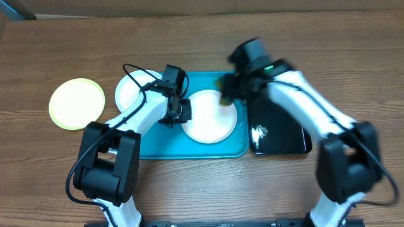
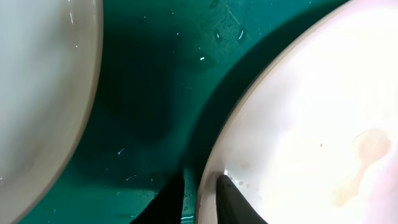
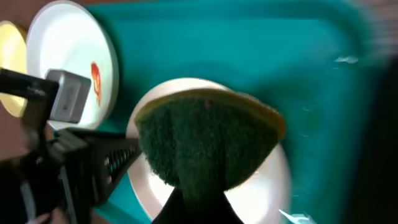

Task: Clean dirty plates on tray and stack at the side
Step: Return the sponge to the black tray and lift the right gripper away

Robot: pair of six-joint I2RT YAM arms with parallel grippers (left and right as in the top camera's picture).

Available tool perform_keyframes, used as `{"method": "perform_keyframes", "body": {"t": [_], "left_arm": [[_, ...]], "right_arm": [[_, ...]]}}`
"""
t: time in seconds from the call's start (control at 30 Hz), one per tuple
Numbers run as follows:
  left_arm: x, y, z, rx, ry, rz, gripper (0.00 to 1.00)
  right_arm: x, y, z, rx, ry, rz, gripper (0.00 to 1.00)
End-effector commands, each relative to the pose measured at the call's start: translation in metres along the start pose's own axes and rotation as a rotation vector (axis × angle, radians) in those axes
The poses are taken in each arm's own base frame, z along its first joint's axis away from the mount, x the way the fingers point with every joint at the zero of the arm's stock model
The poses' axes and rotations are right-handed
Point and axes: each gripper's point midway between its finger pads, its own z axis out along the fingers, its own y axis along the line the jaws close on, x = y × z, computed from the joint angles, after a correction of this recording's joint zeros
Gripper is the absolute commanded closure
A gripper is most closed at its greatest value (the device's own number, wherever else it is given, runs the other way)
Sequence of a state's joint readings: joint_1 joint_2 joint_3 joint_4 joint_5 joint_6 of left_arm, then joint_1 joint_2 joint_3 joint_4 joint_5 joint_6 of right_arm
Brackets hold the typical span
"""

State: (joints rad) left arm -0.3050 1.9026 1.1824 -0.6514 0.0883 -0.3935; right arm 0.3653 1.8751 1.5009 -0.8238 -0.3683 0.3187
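The sponge (image 3: 205, 146) goes toward the right in the overhead view next with my right gripper, which releases it into the black tray, whose bottom has room for it.
A white plate (image 1: 211, 120) lies in the middle of the turquoise tray (image 1: 189, 149). My left gripper (image 1: 181, 111) is shut on its left rim; in the left wrist view the fingers (image 2: 200, 198) straddle the rim of this plate (image 2: 298, 118), which bears an orange-brown smear (image 2: 367, 155). My right gripper (image 1: 231, 88) is shut on a green-and-yellow sponge (image 3: 205, 146) over the plate's far right edge (image 3: 273, 193). A second white plate (image 1: 131, 91) with an orange smear (image 3: 95, 74) lies at the tray's left end. A lime-green-rimmed plate (image 1: 77, 103) lies on the table, left of the tray.
A narrow black tray (image 1: 281, 133) sits against the right side of the turquoise tray, under my right arm. The wooden table (image 1: 208, 183) runs on all sides. The left gripper body (image 3: 74, 155) shows in the right wrist view beside the sponge.
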Motion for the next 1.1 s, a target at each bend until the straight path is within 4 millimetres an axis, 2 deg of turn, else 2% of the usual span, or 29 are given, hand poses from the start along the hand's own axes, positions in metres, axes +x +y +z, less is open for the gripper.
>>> {"method": "perform_keyframes", "body": {"t": [0.0, 0.13, 0.2, 0.37, 0.43, 0.53, 0.6, 0.67, 0.77, 0.8, 0.83, 0.87, 0.93, 0.97, 1.0, 1.07], "left_arm": [[0.005, 0.007, 0.007, -0.027, 0.019, -0.008, 0.76], [0.004, 0.007, 0.007, -0.027, 0.018, -0.008, 0.68], [0.004, 0.007, 0.007, -0.026, 0.015, -0.008, 0.65], [0.004, 0.007, 0.007, -0.026, 0.015, -0.008, 0.64], [0.004, 0.007, 0.007, -0.026, 0.015, -0.008, 0.68], [0.003, 0.007, 0.007, -0.026, 0.014, -0.005, 0.70], [0.002, 0.006, 0.007, -0.024, 0.010, 0.012, 0.70], [0.002, 0.006, 0.007, -0.023, 0.008, 0.019, 0.71], [0.002, 0.006, 0.007, -0.023, 0.008, 0.019, 0.82], [0.002, 0.006, 0.007, -0.023, 0.008, 0.019, 0.84], [0.002, 0.006, 0.007, -0.023, 0.009, 0.019, 0.90], [0.002, 0.006, 0.007, -0.023, 0.009, 0.019, 0.92], [0.002, 0.006, 0.007, -0.023, 0.009, 0.019, 0.94], [0.002, 0.006, 0.007, -0.023, 0.009, 0.019, 0.95], [0.002, 0.006, 0.007, -0.022, 0.009, 0.019, 0.95], [0.002, 0.005, 0.007, -0.019, 0.010, 0.019, 0.96]], "right_arm": [[-0.009, -0.032, -0.044, 0.107, -0.052, 0.008, 0.96], [0.013, -0.100, -0.057, 0.303, 0.016, 0.138, 0.96], [0.024, -0.124, -0.057, 0.356, 0.043, 0.183, 0.96], [0.058, -0.156, -0.028, 0.380, 0.092, 0.222, 0.96], [0.068, -0.165, -0.014, 0.379, 0.088, 0.222, 0.96], [0.079, -0.175, 0.002, 0.375, 0.072, 0.217, 0.91], [0.081, -0.177, 0.005, 0.374, 0.067, 0.216, 0.90], [0.077, -0.175, 0.004, 0.371, 0.059, 0.214, 0.79], [0.063, -0.169, -0.007, 0.362, 0.044, 0.215, 0.49], [0.056, -0.166, -0.014, 0.363, 0.041, 0.217, 0.42], [0.044, -0.161, -0.027, 0.363, 0.030, 0.224, 0.30], [0.035, -0.159, -0.038, 0.364, 0.019, 0.231, 0.22], [0.017, -0.158, -0.060, 0.364, -0.016, 0.252, 0.14], [0.000, -0.163, -0.085, 0.368, -0.058, 0.283, 0.05], [-0.007, -0.167, -0.096, 0.371, -0.079, 0.302, 0.00], [-0.017, -0.182, -0.120, 0.381, -0.121, 0.349, 0.00]]}}
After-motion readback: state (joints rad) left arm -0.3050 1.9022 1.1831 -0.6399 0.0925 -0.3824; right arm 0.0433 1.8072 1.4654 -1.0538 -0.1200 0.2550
